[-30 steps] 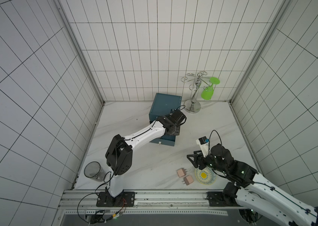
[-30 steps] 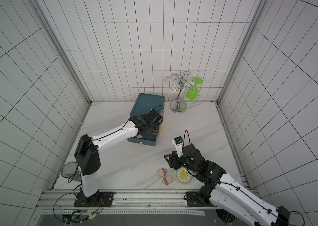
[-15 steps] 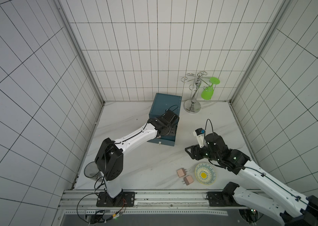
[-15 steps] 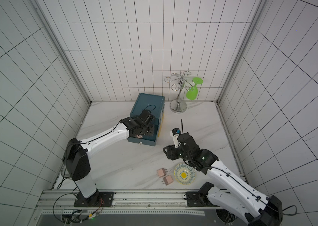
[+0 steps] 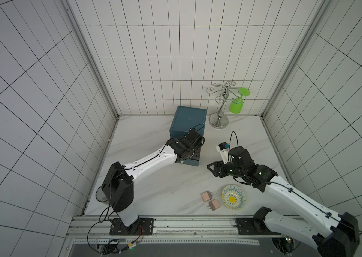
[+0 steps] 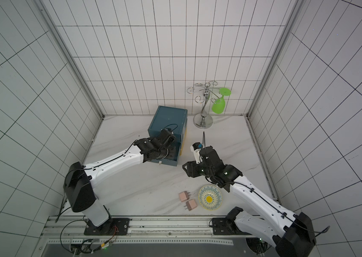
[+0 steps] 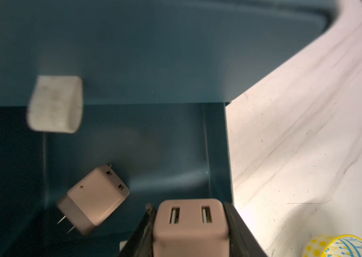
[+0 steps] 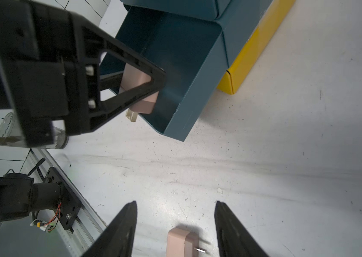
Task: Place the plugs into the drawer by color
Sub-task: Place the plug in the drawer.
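The left gripper will next lower outward to the bare bottom of the drawer below it and let go of the plug, because that spot beside the other plug is empty.
My left gripper (image 7: 189, 205) is shut on a pinkish-beige plug (image 7: 190, 224) and holds it over the open drawer (image 5: 194, 161) of the dark blue cabinet (image 5: 186, 121). A second pinkish-beige plug (image 7: 93, 200) lies inside that drawer. In both top views two more pinkish-beige plugs (image 5: 206, 196) (image 6: 190, 204) lie on the table beside the patterned dish (image 5: 233, 197). My right gripper (image 8: 175, 207) hangs open above the table between the dish and the drawer. One plug (image 8: 181, 243) shows below its spread fingers, apart from them.
A metal glass stand (image 5: 219, 111) with a green glass (image 5: 235, 106) stands at the back right. A clear cup (image 5: 100, 193) sits at the front left behind the left arm's base. The cabinet has a yellow side (image 6: 184, 142). A pale blurred block (image 7: 55, 104) shows near the drawer.
My right gripper has moved from above the dish back toward the drawer. The left arm has swung its elbow left while its gripper, with the plug, shifted slightly over the drawer.
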Robot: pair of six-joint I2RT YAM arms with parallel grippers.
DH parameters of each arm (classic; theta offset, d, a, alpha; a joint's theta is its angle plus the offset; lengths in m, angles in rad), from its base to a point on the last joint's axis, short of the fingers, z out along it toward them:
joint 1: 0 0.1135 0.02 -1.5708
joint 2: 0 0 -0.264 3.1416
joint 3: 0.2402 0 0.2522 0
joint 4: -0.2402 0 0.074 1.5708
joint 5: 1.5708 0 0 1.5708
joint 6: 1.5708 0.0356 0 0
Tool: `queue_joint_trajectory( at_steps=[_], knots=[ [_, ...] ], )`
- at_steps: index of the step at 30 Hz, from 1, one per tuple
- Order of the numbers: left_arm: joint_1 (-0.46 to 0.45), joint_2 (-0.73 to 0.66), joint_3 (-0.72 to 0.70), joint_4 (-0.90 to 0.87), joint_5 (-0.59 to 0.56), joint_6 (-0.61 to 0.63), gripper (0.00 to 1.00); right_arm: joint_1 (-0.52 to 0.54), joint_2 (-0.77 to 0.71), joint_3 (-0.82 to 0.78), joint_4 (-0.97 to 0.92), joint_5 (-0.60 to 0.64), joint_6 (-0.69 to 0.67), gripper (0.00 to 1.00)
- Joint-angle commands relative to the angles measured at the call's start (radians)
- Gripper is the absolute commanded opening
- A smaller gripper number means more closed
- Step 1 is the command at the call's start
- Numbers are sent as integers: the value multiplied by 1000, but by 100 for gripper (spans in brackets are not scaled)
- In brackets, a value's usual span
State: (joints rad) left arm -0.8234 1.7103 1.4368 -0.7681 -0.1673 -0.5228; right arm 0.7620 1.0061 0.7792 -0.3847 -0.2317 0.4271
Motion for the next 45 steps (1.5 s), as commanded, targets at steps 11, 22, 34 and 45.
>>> queue_joint_trajectory(
  at_steps=[11, 22, 34, 45],
  knots=[
    [-14, 153, 128, -37, -74, 21, 5, -33, -56, -62, 37, -45, 2, 60],
    [-13, 236, 158, -68, -92, -3, 32, -39, -83, -79, 38, -53, 1, 60],
    [9, 240, 154, -69, -68, -4, 60, -47, -85, -92, 38, -58, -2, 60],
    [20, 144, 269, -90, -1, 10, 73, 62, -105, 8, -203, -58, 14, 57]
  ],
)
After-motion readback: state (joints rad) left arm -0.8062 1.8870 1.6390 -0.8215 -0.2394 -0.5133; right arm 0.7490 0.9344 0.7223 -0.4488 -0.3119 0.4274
